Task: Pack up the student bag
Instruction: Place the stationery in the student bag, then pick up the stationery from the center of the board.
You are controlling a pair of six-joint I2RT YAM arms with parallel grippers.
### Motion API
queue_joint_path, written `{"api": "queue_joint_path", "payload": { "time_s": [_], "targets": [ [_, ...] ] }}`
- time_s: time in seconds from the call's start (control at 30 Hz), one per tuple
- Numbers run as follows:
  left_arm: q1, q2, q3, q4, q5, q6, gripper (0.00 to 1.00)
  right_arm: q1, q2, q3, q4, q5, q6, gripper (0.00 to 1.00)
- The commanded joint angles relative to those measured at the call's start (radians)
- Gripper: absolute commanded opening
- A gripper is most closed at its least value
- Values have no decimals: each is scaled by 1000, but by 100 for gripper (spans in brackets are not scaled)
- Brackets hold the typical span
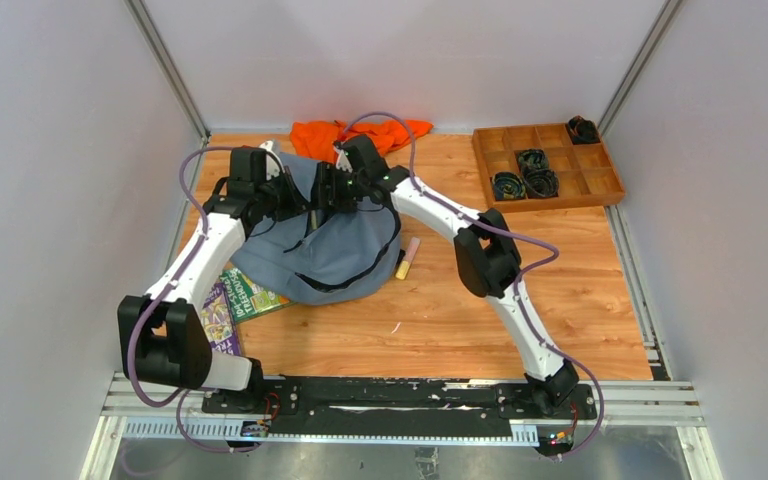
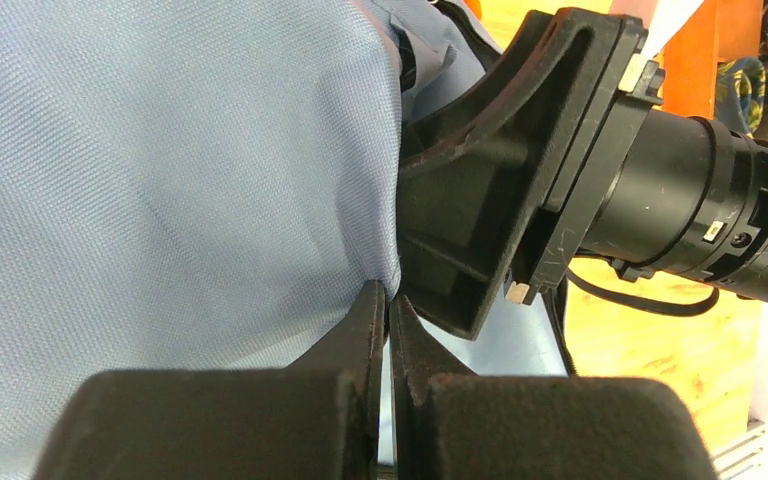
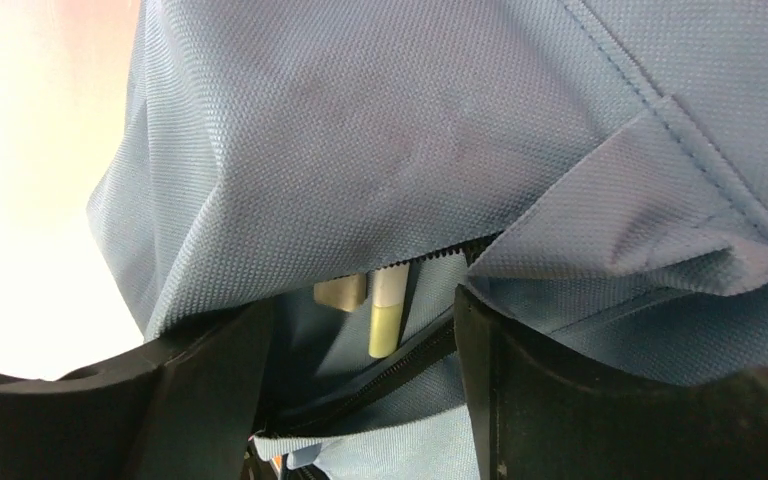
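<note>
My right gripper will move back, to the right in the top view and down onto the highlighter's middle, because the highlighter is still outside the bag.
The student bag, a soft grey-blue backpack with black straps, lies slumped at the middle left of the table. My left gripper is shut on a fold of the bag's fabric, pinched at the fingertips. My right gripper stands open at the bag's zipped pocket mouth, right beside the left one. Between its fingers the pocket gapes, and a yellow-tipped marker and a tan object show inside, touching neither finger.
A pink and yellow highlighter lies on the wood just right of the bag. Two books poke out under the bag's left edge. An orange cloth lies at the back. A wooden compartment tray with dark coiled items stands back right.
</note>
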Motion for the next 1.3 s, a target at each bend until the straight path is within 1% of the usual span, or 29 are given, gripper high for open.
{"api": "queue_joint_path", "payload": {
  "time_s": [0.0,0.2,0.3,0.4,0.43,0.5,0.53,0.6,0.63,0.77,0.83,0.93,1.03,1.17,1.27],
  "targets": [
    [-2,-35,12,-2,73,0,0,11,-58,-3,-16,45,-36,73],
    [1,-31,5,22,85,-6,0,11,-298,-331,100,37,-74,71],
    [2,-21,-1,46,100,-23,0,11,-442,-473,107,91,-112,70],
    [3,-13,-7,57,116,-28,0,8,-601,-639,99,236,-137,70],
    [3,-15,-13,63,116,-30,0,7,-669,-699,89,315,-137,70],
    [4,-15,-18,71,116,-32,0,6,-753,-823,51,506,-105,70],
    [4,-15,-18,73,116,-32,0,3,-779,-885,26,594,-73,70],
    [4,-16,-19,78,120,-34,0,-14,-795,-975,-20,666,-5,70],
    [5,-17,-17,79,120,-34,0,-26,-788,-991,-47,675,45,70],
    [6,-15,-17,78,125,-30,0,-29,-712,-978,-127,689,125,70],
    [6,-14,-19,75,128,-29,0,-29,-648,-931,-181,689,153,69],
    [7,-14,-26,75,132,-28,0,-30,-556,-853,-249,645,178,69],
    [7,-17,-28,74,132,-30,0,-29,-499,-812,-265,623,190,67],
    [7,-18,-29,80,134,-33,0,-30,-470,-784,-316,660,211,66],
    [7,-21,-24,75,134,-32,0,-33,-525,-844,-272,652,202,65]
  ]
}}
